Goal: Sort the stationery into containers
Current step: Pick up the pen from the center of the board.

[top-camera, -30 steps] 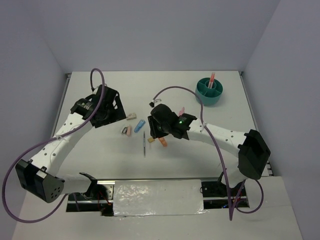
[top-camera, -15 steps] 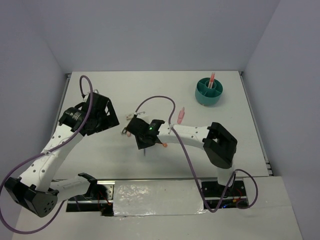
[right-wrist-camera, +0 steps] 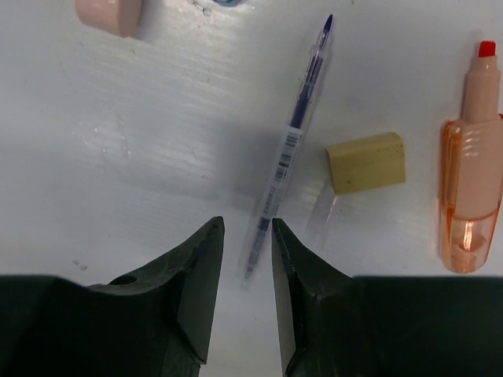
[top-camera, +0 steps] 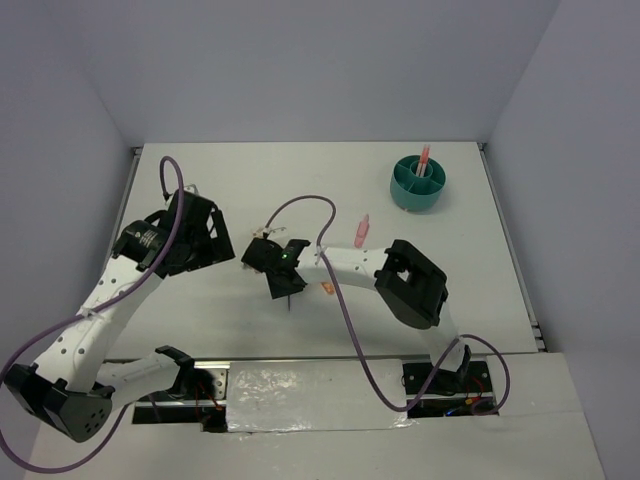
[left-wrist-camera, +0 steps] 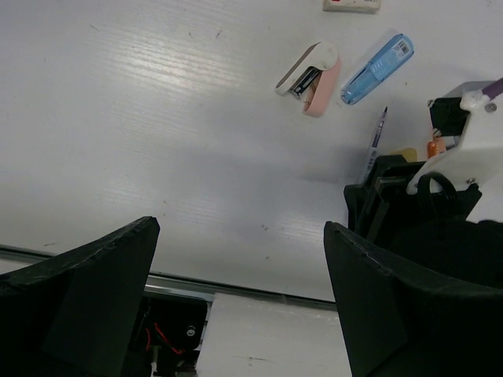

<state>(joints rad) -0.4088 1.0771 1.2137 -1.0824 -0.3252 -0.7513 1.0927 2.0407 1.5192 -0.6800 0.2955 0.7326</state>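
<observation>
I will bring my left gripper down and across onto the clear cap, which is off the pen, below the gripper and to its right in the top view.
A thin dark pen (right-wrist-camera: 287,153) lies slanted on the white table, its lower end between the jaws of my right gripper (right-wrist-camera: 246,236). Those jaws stand a narrow gap apart, open, and do not touch the pen. A tan eraser (right-wrist-camera: 366,162) and an orange marker (right-wrist-camera: 471,196) lie just right of the pen. In the top view the right gripper (top-camera: 284,283) hangs over the pen (top-camera: 288,300). My left gripper (left-wrist-camera: 244,314) is wide open and holds nothing. Ahead of it lie a pink item (left-wrist-camera: 310,69) and a blue item (left-wrist-camera: 377,58). The teal container (top-camera: 418,183) stands far right with a pink pen (top-camera: 424,158) in it.
A pink marker (top-camera: 361,230) lies alone between the right arm and the teal cup. A small white piece (left-wrist-camera: 351,5) sits at the top edge of the left wrist view. The table's near rail (left-wrist-camera: 181,279) runs under the left gripper.
My right arm has swung left from the table's middle to hang over the thin pen, its jaws narrowing a little. The left arm has drawn back to the left.
</observation>
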